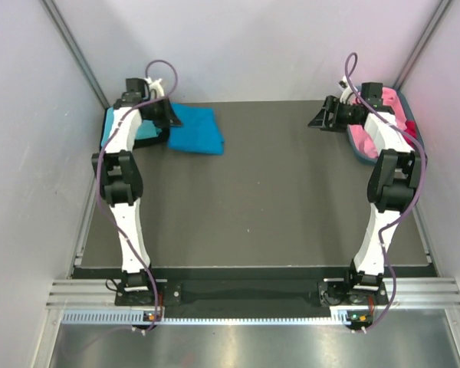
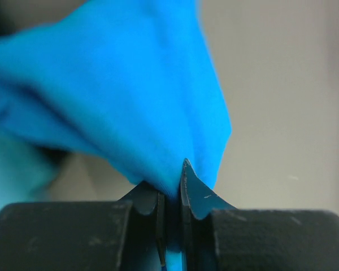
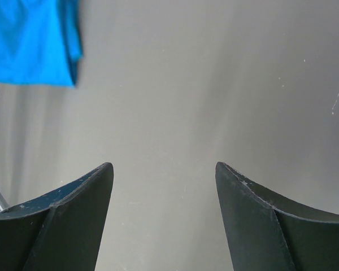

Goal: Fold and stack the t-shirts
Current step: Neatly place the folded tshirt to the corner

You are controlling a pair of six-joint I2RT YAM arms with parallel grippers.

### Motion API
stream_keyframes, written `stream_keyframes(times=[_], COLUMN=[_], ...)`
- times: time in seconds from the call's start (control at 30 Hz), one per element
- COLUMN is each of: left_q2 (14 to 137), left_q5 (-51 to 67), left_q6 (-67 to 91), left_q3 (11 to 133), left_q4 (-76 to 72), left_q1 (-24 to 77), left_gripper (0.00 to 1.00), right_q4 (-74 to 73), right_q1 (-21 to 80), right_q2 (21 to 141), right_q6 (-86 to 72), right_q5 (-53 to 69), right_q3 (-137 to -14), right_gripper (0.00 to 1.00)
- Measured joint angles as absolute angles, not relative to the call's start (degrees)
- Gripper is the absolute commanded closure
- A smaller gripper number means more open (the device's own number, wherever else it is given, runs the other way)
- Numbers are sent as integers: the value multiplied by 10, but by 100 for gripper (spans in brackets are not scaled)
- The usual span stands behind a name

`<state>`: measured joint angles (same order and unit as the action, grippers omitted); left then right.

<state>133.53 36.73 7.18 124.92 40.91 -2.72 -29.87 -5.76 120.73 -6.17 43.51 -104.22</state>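
My left gripper has the blue t-shirt and should next go over the turquoise t-shirt (image 1: 147, 132) (image 2: 14, 169), on the gripper's left in the top view, to release the blue one onto it.
A bright blue t-shirt (image 1: 196, 129), folded into a neat rectangle, is at the back left of the dark table. My left gripper (image 1: 171, 116) is at its left edge. The left wrist view shows that gripper (image 2: 172, 189) shut on a fold of the blue t-shirt (image 2: 130, 84), with the cloth pinched between the jaws and rising from them. A lighter turquoise t-shirt (image 1: 147, 132) shows beneath the left arm. Pink t-shirts (image 1: 362, 138) lie in the tub at the back right. My right gripper (image 1: 322, 116) hovers beside the tub; it (image 3: 164, 169) stands open over bare table, with the blue t-shirt (image 3: 31, 39) far off.
A grey-blue oval tub (image 1: 362, 158) sits at the back right edge, against the right wall. Pale walls close in the table on the left, back and right. A metal rail (image 1: 245, 291) runs along the near edge by the arm bases.
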Motion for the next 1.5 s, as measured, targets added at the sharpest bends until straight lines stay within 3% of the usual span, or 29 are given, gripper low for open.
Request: stream_keyframes(times=[0.23, 0.63, 1.5], left_q2=[1332, 1333, 1430], left_q5=[263, 98, -73], left_q6=[-33, -152, -257], left_q3=[1363, 1440, 1499], left_q4=[475, 491, 420], left_q1=[-46, -31, -78], left_gripper=[100, 100, 100], right_q4=[-299, -288, -265], right_q1=[-58, -58, -57], right_q2=[1207, 1207, 1188], right_q6=[-61, -74, -88], right_q5=[442, 461, 468], right_q3=[-1030, -1019, -960], right_gripper=[28, 29, 29])
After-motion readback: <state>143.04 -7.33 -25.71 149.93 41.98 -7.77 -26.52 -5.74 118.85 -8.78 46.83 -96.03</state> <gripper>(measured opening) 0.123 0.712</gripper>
